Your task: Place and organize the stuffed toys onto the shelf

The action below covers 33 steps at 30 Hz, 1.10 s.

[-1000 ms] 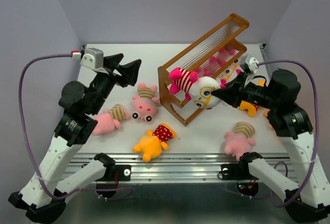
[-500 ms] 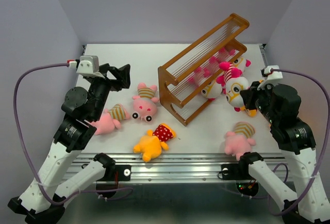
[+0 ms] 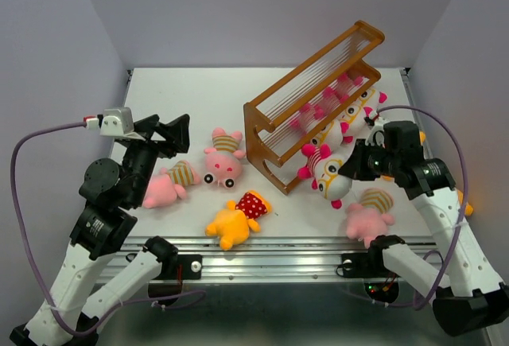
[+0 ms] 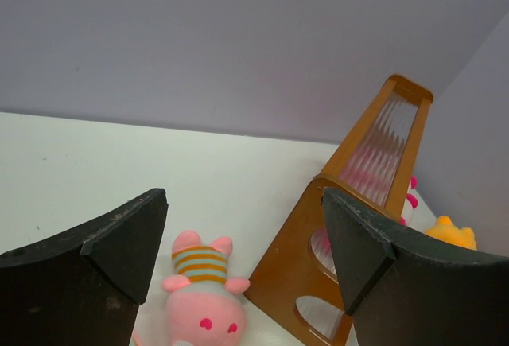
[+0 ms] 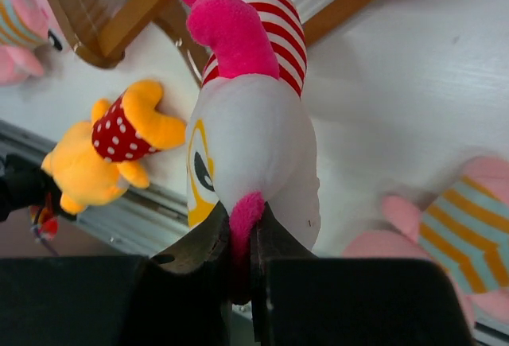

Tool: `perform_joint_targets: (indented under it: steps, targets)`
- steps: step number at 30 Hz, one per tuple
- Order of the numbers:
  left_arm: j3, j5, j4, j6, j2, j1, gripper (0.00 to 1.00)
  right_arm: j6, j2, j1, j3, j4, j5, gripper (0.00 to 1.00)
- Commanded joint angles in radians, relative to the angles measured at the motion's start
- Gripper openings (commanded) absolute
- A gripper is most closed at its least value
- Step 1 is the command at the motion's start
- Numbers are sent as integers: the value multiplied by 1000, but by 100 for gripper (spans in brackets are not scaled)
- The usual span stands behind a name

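Note:
The lower level's near end (image 3: 292,169) is still empty, so I should next push the toy in my right gripper down and left in the top view into it and release the toy.
The orange-brown wooden shelf (image 3: 312,101) stands tilted at the back right. My right gripper (image 3: 351,173) is shut on the pink ear of a white-faced toy with orange glasses and a red-striped shirt (image 3: 326,176), held just in front of the shelf's near end; the wrist view shows the jaws (image 5: 242,239) pinching the ear of this toy (image 5: 254,131). My left gripper (image 3: 179,126) is open and empty, raised above the left side. A pink striped toy (image 3: 222,158) lies beside the shelf and shows between the left jaws (image 4: 200,298).
Another pink striped toy (image 3: 169,184) lies at the left, a yellow-orange polka-dot toy (image 3: 235,217) at the front middle, a pink striped toy (image 3: 370,212) at the front right. More white-and-pink toys (image 3: 343,117) lie in the shelf. A metal rail runs along the near edge.
My right gripper has carried the white-faced toy from high in front of the shelf out to the right, then down in front of the shelf's near end. My left arm has drawn back leftward.

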Motion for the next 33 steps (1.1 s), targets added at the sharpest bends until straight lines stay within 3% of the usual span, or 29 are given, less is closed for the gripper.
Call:
perform_joint_targets:
  steps: [1, 8, 21, 33]
  targets:
    - [6, -20, -4, -40, -17, 5, 90, 36, 21, -7, -49, -49, -266, 1]
    - [9, -20, -14, -76, -29, 5, 90, 19, 68, -7, -120, 12, -366, 1]
    - [20, 3, -19, -107, -5, 4, 90, 125, 139, -7, -241, 632, -240, 1]
    - [6, 3, -22, -126, -2, 4, 90, 220, 219, -7, -393, 1005, -203, 0]
